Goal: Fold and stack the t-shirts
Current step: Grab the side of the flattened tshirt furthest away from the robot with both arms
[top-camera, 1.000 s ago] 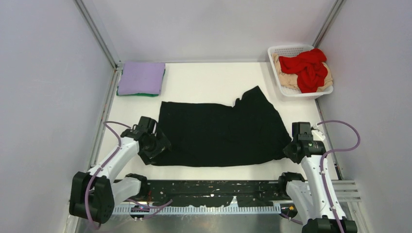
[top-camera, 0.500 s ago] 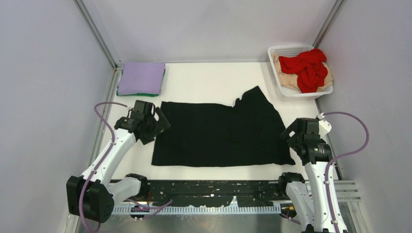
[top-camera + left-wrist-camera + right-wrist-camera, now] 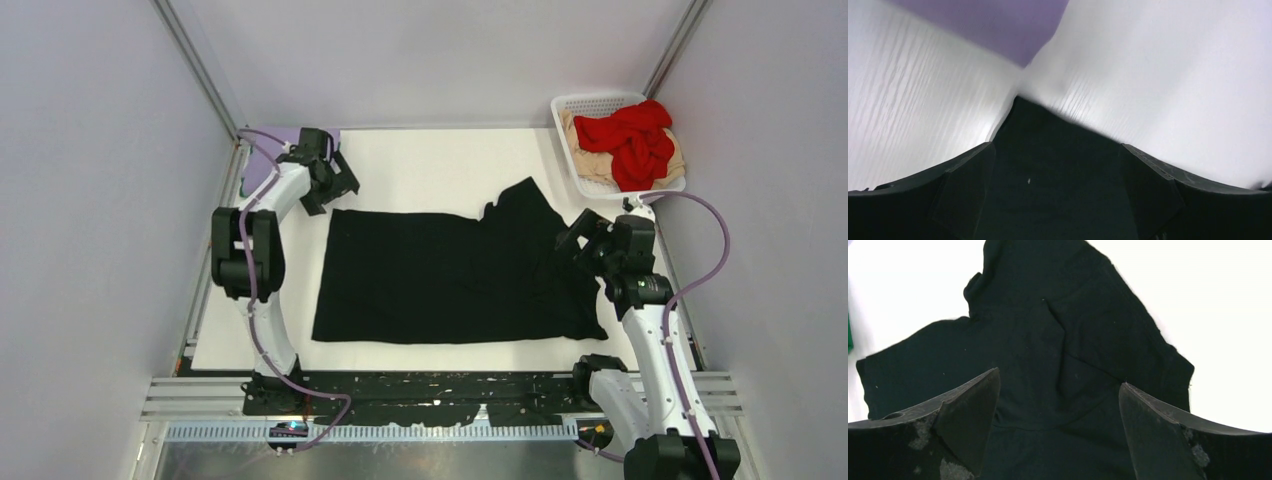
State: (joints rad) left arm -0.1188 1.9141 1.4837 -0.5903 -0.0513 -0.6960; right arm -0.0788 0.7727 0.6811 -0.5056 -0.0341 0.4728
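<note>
I need to lower my left gripper next onto the black t-shirt's corner (image 3: pixel 338 216) (image 3: pixel 1023 112) nearest the lavender t-shirt and close there, as that corner is flat below the open fingers.
A black t-shirt (image 3: pixel 450 275) lies spread flat mid-table, one sleeve pointing to the far side. My left gripper (image 3: pixel 338 190) hovers open over its far left corner (image 3: pixel 1058 150), with nothing between the fingers (image 3: pixel 963 185). Just beyond that corner lies a folded lavender t-shirt (image 3: pixel 998 25), partly hidden by the left arm in the top view (image 3: pixel 258 175). My right gripper (image 3: pixel 577 240) hangs open above the black shirt's right part (image 3: pixel 1058 340), its midpoint (image 3: pixel 1058 380) over wrinkled fabric. A red t-shirt (image 3: pixel 632 140) lies crumpled on a beige one (image 3: pixel 590 160).
The white lattice basket (image 3: pixel 580 103) holding the red and beige shirts stands at the far right corner. Grey walls with metal rails close in the table on both sides and at the back. A green sliver (image 3: pixel 849 335) shows at the right wrist view's left edge.
The right gripper opened, let go of the black shirt's near right corner and moved farther along its right side. The left arm swung from the near left corner to the far left corner.
</note>
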